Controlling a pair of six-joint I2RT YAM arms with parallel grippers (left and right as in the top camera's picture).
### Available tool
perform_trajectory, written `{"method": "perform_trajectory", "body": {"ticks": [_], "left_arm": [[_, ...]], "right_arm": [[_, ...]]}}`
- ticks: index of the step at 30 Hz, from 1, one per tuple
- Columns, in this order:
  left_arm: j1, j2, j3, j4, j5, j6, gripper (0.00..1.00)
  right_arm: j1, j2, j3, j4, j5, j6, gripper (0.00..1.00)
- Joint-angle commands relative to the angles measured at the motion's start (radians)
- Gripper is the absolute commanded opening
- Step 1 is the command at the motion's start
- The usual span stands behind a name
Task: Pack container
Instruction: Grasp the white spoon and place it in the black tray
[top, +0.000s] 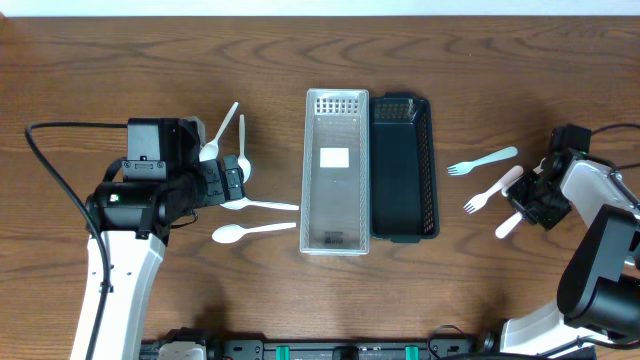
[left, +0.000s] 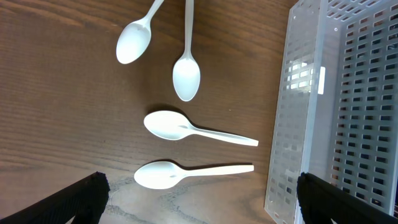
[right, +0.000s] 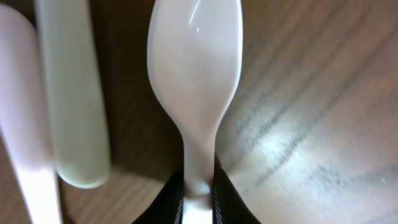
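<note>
The right gripper lifts the white spoon (top: 508, 226) past the forks next, then lowers it into the black container, which stands open and empty.
A clear slotted container (top: 306, 170) and a black one (top: 432, 170) stand side by side at the table's middle; both look empty. Several white plastic spoons lie left of them, two near ones (left: 186, 129) (left: 180, 174) and two farther (left: 134, 40) (left: 186, 74). My left gripper (top: 232, 180) is open and empty above these spoons (left: 199, 208). My right gripper (top: 530, 205) at the far right is shut on the handle of a white spoon (right: 194, 74) (top: 508, 226), low over the table.
A pale green fork (top: 483, 161) and a white fork (top: 490, 192) lie right of the black container, close to my right gripper. Their handles (right: 74, 93) (right: 25, 137) show beside the held spoon. A black cable (top: 55, 180) loops by the left arm.
</note>
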Motion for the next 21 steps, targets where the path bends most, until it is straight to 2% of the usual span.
{"method": "perform_trajectory", "body": {"ticks": [1,5,8,10,14,17,21], "left_arm": [[0.004,0.006,0.015,-0.002,-0.013,0.011,0.98],[0.004,0.006,0.015,-0.002,-0.013,0.011,0.98],[0.004,0.006,0.015,-0.002,-0.013,0.011,0.98],[0.004,0.006,0.015,-0.002,-0.013,0.011,0.98],[0.004,0.006,0.015,-0.002,-0.013,0.011,0.98],[0.004,0.006,0.015,-0.002,-0.013,0.011,0.98],[0.004,0.006,0.015,-0.002,-0.013,0.011,0.98]], "right_arm": [[-0.003,-0.040,-0.019,-0.031,0.015,0.002,0.04],[0.019,-0.196,0.004,-0.060,-0.003,-0.037,0.04],[0.066,-0.364,0.037,-0.056,-0.106,-0.131,0.05],[0.131,-0.500,0.069,-0.034,-0.180,-0.182,0.06],[0.259,-0.651,0.083,0.037,-0.236,-0.194,0.01],[0.389,-0.701,0.083,0.075,-0.248,-0.192,0.01],[0.543,-0.661,0.069,0.114,-0.241,-0.171,0.01]]}}
